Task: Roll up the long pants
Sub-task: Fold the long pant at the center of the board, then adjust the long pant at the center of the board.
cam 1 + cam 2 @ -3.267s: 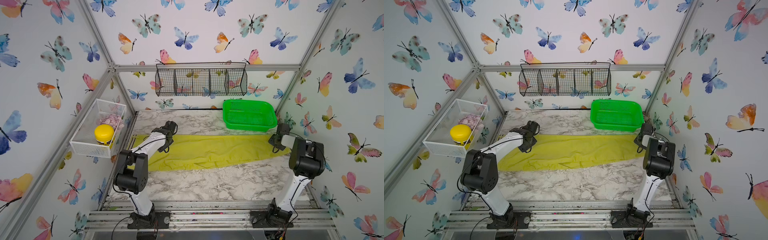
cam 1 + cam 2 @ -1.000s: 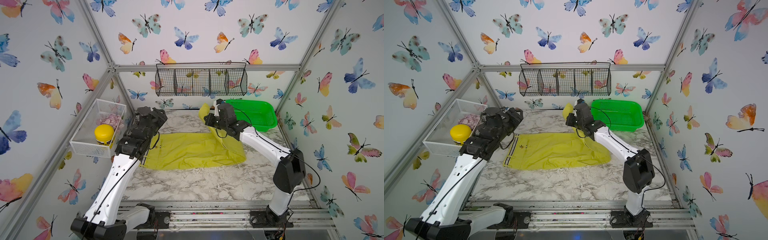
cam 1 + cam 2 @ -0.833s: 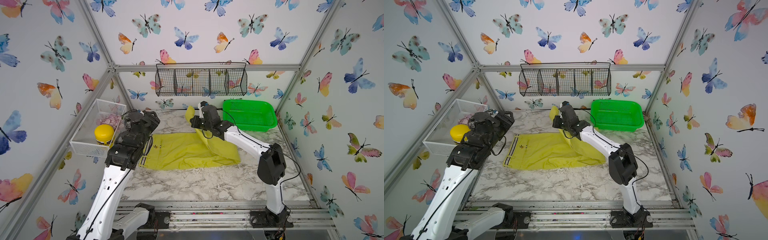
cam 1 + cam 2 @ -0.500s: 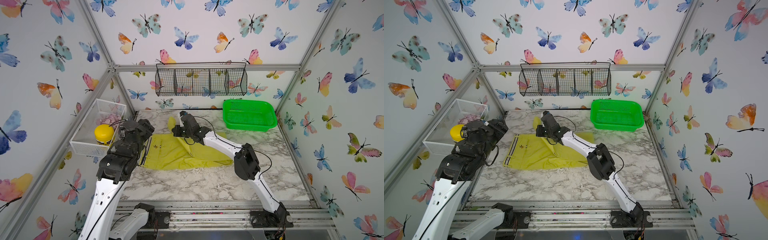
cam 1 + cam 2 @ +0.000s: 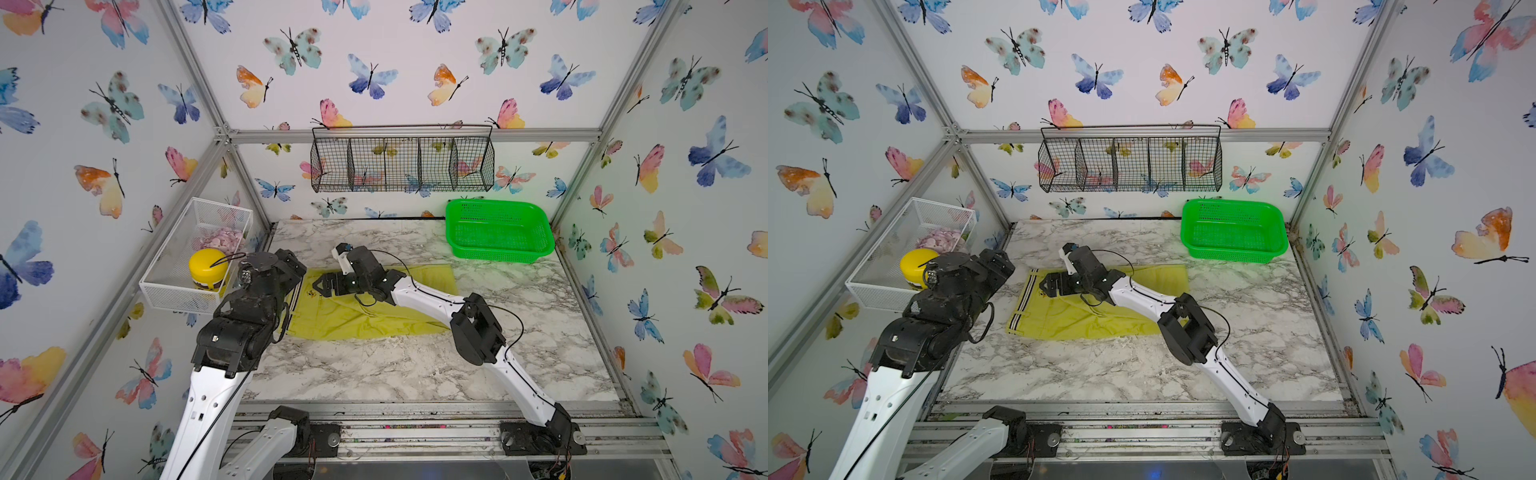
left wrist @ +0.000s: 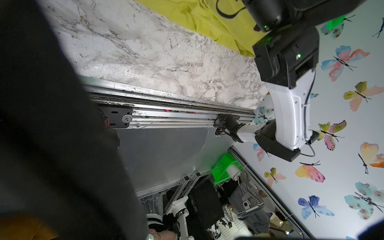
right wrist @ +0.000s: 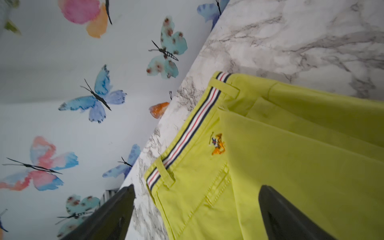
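Observation:
The left gripper moves down and away from the white wire tray, past the pants' waistband, onto the pants' middle (image 5: 390, 313) next, because it stands raised off the cloth.
The long pants (image 5: 365, 318) (image 5: 1084, 318) lie flat on the marble table, folded in half, with the leg ends laid back over the seat. Their striped waistband (image 5: 1022, 303) (image 7: 187, 133) faces the left wall. My right gripper (image 5: 322, 286) (image 5: 1049, 286) (image 7: 197, 188) hovers just above the pants near the waistband, fingers wide open with nothing between them. My left arm is raised at the left; its gripper (image 5: 293, 266) (image 5: 998, 262) is clear of the cloth. In the left wrist view a dark blur hides its jaws, and the pants' edge (image 6: 218, 20) shows.
A green plastic basket (image 5: 498, 230) stands at the back right of the table (image 5: 415, 365). A black wire rack (image 5: 401, 164) hangs on the back wall. A white wire tray (image 5: 166, 286) on the left wall holds a yellow-lidded jar (image 5: 208, 268).
My right gripper carried the leg ends leftward across the pants to the waistband side, then opened and let go. My left arm pulled back from the cloth and rose.

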{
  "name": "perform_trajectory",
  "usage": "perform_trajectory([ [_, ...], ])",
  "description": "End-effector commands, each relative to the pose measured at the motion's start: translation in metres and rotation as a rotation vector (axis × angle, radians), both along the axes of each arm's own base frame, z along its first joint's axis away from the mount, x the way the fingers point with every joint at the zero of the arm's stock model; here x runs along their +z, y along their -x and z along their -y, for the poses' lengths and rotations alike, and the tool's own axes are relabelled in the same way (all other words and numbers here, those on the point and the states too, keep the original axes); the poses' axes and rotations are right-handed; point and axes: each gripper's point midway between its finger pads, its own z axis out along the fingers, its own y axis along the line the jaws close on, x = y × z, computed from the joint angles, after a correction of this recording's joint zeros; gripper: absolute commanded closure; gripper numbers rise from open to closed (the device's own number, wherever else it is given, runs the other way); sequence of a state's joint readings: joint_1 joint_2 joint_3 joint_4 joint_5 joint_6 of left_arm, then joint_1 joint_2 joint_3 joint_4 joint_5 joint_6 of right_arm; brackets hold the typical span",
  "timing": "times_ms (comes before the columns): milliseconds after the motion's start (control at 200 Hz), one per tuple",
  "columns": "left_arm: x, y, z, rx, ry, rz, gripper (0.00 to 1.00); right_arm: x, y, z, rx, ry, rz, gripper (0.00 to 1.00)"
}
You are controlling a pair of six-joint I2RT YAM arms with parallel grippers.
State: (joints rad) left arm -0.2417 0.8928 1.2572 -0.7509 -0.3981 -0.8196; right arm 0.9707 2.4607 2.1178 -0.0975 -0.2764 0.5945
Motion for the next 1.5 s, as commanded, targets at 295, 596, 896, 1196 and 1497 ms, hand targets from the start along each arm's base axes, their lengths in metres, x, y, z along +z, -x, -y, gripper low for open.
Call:
perform_trajectory([
  [295, -0.122, -0.066, 0.066, -0.207, 0.174, -0.246, 0.36, 0.059, -0.065, 0.198, -0.375, 0.525, 0.57, 0.86],
  [596, -0.194, -0.147, 0.16, -0.401, 0.207, -0.428, 0.5, -0.02, -0.088, 0.268, -0.414, 0.668, 0.391, 0.96],
  [896, -0.267, -0.173, 0.252, -0.534, 0.105, -0.631, 0.6, -0.087, -0.099, 0.323, -0.423, 0.754, 0.249, 0.96],
  [1196, -0.331, -0.132, 0.22, -0.399, -0.015, -0.895, 0.67, -0.15, -0.061, 0.376, -0.404, 0.804, 0.074, 0.96],
  [1497, -0.374, -0.118, 0.251, -0.534, 0.077, -0.974, 0.69, -0.149, 0.025, 0.431, -0.542, 0.796, -0.116, 0.97],
])
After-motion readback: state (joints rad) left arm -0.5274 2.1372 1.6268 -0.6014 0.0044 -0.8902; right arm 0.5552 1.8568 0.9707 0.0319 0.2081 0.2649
